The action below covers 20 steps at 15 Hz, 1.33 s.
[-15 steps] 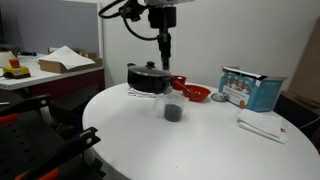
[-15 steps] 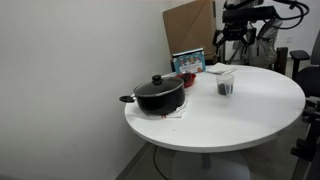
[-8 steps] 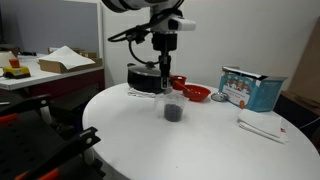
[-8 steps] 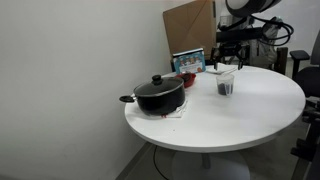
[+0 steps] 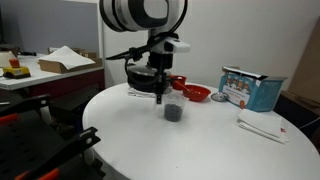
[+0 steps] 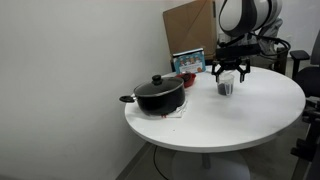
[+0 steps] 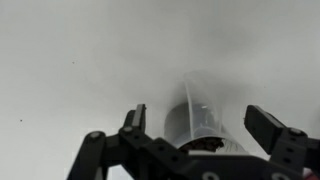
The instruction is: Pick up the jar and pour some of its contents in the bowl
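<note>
The jar stands just below my gripper, centered between its spread fingers. My gripper will go down a little around the clear sides of the jar [image 5: 172, 108] next and close.
The small clear jar [image 5: 172, 108] with dark contents in its lower part stands upright on the round white table [image 5: 200, 140]; it also shows in the other exterior view [image 6: 226, 87]. My gripper [image 5: 160, 94] is open and has come down beside and just above the jar. In the wrist view the jar [image 7: 195, 120] sits between the two spread fingers [image 7: 200, 125], untouched. The glossy red bowl [image 5: 194, 92] rests behind the jar, next to the black lidded pot [image 5: 147, 76]. In the other exterior view much of the bowl [image 6: 187, 77] shows behind the pot.
A teal and white box [image 5: 250, 88] stands at the table's far side. A folded white cloth [image 5: 262, 128] lies near the table's edge. The black pot [image 6: 158, 95] sits on a cloth near the table edge. A desk with boxes [image 5: 55, 62] stands beyond.
The arm has come down from well above the table to the jar's level, and the open fingers now straddle the jar. The jar, bowl and pot have not moved.
</note>
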### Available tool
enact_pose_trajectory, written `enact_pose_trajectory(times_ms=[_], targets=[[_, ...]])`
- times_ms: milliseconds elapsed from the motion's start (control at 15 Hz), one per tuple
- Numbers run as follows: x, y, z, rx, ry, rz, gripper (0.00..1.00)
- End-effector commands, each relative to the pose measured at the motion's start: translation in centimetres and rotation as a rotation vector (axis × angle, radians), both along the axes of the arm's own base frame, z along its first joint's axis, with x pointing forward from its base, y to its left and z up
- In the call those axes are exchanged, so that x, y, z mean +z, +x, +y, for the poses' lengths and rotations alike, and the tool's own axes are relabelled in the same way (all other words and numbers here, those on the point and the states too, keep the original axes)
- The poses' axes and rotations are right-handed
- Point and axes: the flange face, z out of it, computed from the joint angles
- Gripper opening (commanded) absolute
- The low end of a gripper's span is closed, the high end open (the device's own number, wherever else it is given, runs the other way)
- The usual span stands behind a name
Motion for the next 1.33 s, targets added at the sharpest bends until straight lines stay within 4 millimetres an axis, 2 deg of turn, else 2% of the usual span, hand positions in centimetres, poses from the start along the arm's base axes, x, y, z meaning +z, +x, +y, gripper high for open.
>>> enact_pose_trajectory(times_ms=[0,67,200,600,733,800,1267], targets=[[-1.3,0.9,0.2,0.017,-0.009,-0.012,0.75],[-1.4,0.9,0.3,0.021,-0.009,-0.012,0.73],[-1.8,1.0,0.5,0.028,-0.011,-0.011,0.60],[-1.5,1.0,0.7,0.053,0.005,-0.015,0.14],[-0.8,1.1,0.8,0.058,0.030,-0.024,0.11],[-0.5,1.1,0.9,0.066,0.035,-0.031,0.15],[2.2,1.5,0.2,0.193,0.061,-0.003,0.15]])
